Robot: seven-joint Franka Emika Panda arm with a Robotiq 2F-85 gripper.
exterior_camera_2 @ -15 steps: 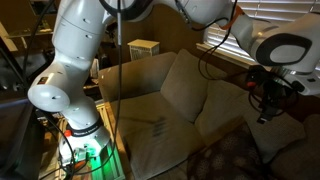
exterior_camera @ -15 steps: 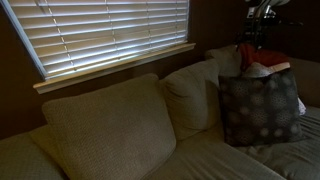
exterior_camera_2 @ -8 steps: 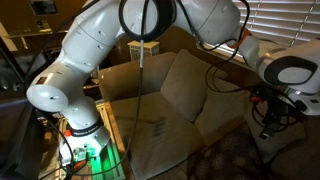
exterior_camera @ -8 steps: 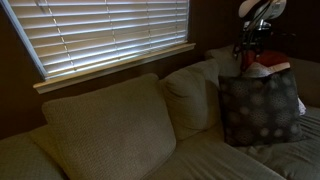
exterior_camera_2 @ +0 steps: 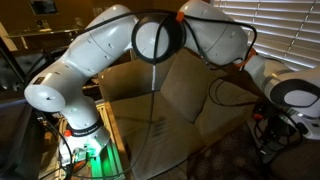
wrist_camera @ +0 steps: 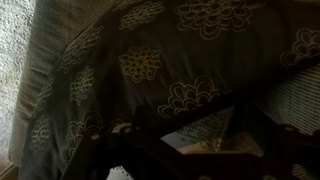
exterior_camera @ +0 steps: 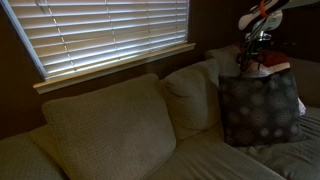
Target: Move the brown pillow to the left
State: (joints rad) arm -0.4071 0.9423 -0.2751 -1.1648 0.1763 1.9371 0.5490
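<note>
The dark grey flowered pillow's upper seam [exterior_camera: 243,77] [wrist_camera: 207,114] is just below my gripper, so my gripper will lower its open fingers onto that seam next and close.
The brown pillow [exterior_camera: 260,108], dark with pale flower spots, stands upright at the right end of the sofa. It fills the wrist view [wrist_camera: 150,60] and is a dark patch at the bottom of an exterior view [exterior_camera_2: 225,160]. My gripper [exterior_camera: 253,52] hangs just above the pillow's top left corner and also shows in an exterior view [exterior_camera_2: 268,135]. In the wrist view the gripper [wrist_camera: 185,140] has its dark fingers spread apart, open and empty, over the pillow's upper edge.
A cream textured pillow [exterior_camera: 190,95] leans just left of the brown one. Beige back cushions [exterior_camera: 110,130] line the sofa under the window blinds [exterior_camera: 110,35]. A red and pale object [exterior_camera: 272,66] lies behind the brown pillow. The robot base [exterior_camera_2: 80,130] stands beside the sofa.
My gripper has come down and closer to the brown pillow's top edge. The pillow has not moved.
</note>
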